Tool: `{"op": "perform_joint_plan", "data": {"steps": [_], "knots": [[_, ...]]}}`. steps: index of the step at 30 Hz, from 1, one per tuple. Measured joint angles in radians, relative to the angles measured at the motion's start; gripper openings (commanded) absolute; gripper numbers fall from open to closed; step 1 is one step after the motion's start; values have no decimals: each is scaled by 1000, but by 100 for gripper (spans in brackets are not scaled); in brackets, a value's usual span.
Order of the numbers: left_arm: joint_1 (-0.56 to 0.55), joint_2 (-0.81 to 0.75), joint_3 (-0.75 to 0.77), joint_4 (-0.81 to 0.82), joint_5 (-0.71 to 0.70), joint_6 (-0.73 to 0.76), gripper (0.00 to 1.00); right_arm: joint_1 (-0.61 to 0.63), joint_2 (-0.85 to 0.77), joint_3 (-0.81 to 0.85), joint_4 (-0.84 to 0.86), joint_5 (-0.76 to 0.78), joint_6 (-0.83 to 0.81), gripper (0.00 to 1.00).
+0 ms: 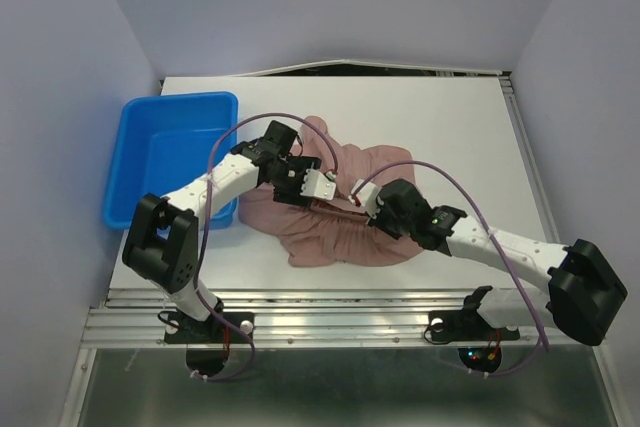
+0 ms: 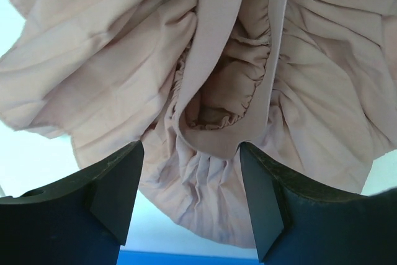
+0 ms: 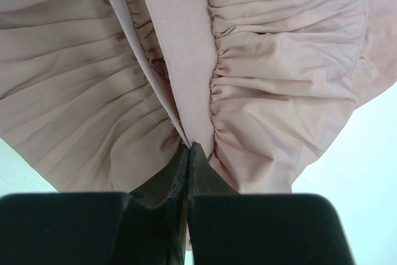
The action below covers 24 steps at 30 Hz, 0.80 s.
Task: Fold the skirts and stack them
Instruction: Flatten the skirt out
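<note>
I need to move my left gripper down and back next, to close across the loose end of the skirt's waistband, looping open by my spread fingers.
One mauve-pink skirt (image 1: 340, 232) lies crumpled on the white table (image 1: 440, 117), its gathered waistband (image 3: 180, 48) running across the middle from left to right. My left gripper (image 1: 322, 185) hovers over the skirt's left part. In the left wrist view its gripper (image 2: 189, 178) is open, dark fingers (image 2: 111, 184) wide apart, with pleated cloth (image 2: 124, 79) below and nothing between them. My right gripper (image 1: 362, 203) sits at the skirt's right part. The right wrist view shows that gripper (image 3: 189, 147) shut, its tips pinching the waistband edge of the skirt (image 3: 279, 91).
A blue plastic bin (image 1: 170, 152) stands at the table's left, close behind the left arm. Lilac walls enclose the table on three sides. A dark gap runs along the far edge (image 1: 400, 69). Purple cables loop over both arms.
</note>
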Motion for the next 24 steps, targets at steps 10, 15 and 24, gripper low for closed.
{"op": "perform_joint_plan", "data": {"steps": [10, 15, 24], "knots": [[-34, 91, 1, -43, -2, 74, 70, 0, 0, -14, 0, 3, 0, 1], [-45, 91, -3, -72, -4, 121, 69, -2, 0, -15, 0, 5, 0, 1], [-65, 28, -54, -84, -5, 145, 71, -2, 0, -22, 3, 6, 10, 1]]}}
